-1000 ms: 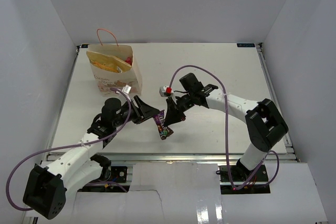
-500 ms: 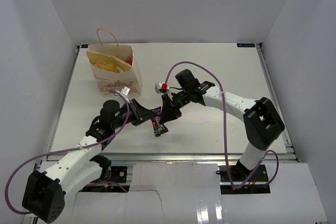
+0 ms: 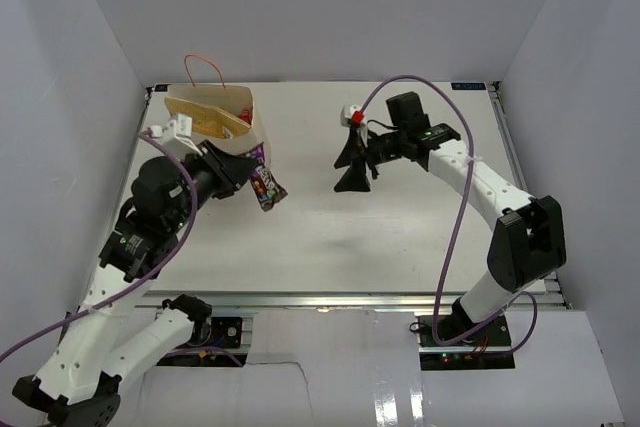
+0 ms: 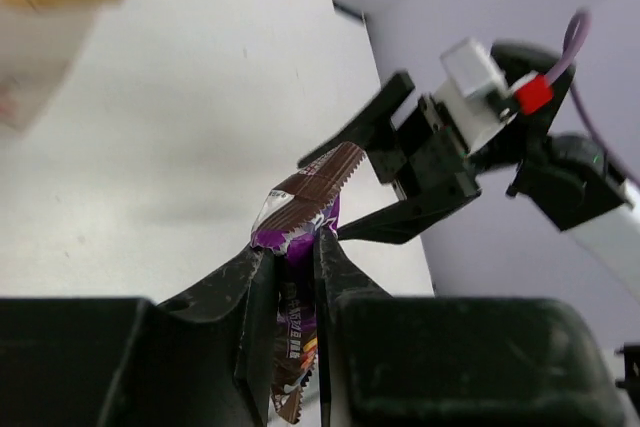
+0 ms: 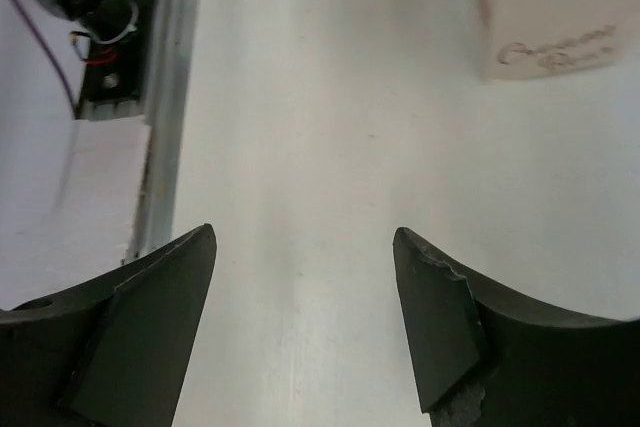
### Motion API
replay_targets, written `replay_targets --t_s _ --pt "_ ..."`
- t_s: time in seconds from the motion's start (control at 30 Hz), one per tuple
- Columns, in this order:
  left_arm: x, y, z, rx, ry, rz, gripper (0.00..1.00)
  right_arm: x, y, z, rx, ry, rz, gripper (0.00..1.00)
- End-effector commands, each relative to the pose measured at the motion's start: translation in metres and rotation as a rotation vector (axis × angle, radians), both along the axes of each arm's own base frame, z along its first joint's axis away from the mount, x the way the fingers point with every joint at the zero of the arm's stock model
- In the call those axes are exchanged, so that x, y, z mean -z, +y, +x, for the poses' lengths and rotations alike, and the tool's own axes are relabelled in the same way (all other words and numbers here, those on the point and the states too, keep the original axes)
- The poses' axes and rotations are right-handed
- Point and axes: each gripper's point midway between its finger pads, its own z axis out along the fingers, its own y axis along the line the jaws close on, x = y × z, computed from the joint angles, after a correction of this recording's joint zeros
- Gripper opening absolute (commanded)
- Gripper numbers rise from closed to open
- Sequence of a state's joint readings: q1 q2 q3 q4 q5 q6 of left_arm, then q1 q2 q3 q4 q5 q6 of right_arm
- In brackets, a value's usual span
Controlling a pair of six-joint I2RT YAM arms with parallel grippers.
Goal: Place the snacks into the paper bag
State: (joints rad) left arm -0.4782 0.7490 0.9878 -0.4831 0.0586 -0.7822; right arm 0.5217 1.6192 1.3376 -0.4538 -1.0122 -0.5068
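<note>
The bag's opening lies outward of my left gripper, so next my left gripper will move outward over the free gap behind the golden-yellow packet (image 3: 205, 125) and release the candy bar (image 3: 267, 188).
The cream paper bag (image 3: 218, 142) stands at the table's back left, with a golden-yellow packet (image 3: 205, 125) showing in its open mouth. My left gripper (image 3: 243, 171) hovers just right of the bag, shut on the small dark purple candy bar (image 3: 267, 188). In the left wrist view the candy bar (image 4: 300, 215) is pinched between the fingers of the left gripper (image 4: 297, 247), its crimped end sticking out past the tips. My right gripper (image 3: 349, 165) hangs open over the table's middle; the right wrist view shows the right gripper (image 5: 305, 247) with nothing between its fingers.
A corner of the paper bag (image 5: 555, 22) shows at the top right of the right wrist view. The table's metal front rail (image 5: 165, 107) and cables lie along that view's left. White walls (image 3: 70, 97) enclose the table.
My right gripper let go of the candy bar, opened and drew back toward the right rear. My left gripper closed on the bar and carried it left and back, up beside the paper bag.
</note>
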Motion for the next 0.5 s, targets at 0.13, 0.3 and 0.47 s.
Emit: replay_targets --t_s 0.13,0.3,0.47 --pt "-0.087 0.071 0.05 -0.454 -0.107 0.132 0.0 -0.007 -0.026 0.022 0.116 -0.054 -0.041 0.78" --pt "-0.131 0.081 0.1 -0.617 -0.2 0.22 0.0 0.007 -0.03 0.019 0.149 -0.02 -0.059 0.79" --pt "-0.13 0.118 0.127 -0.919 -0.178 0.261 0.0 0.012 -0.036 0.018 0.185 -0.029 -0.078 0.79"
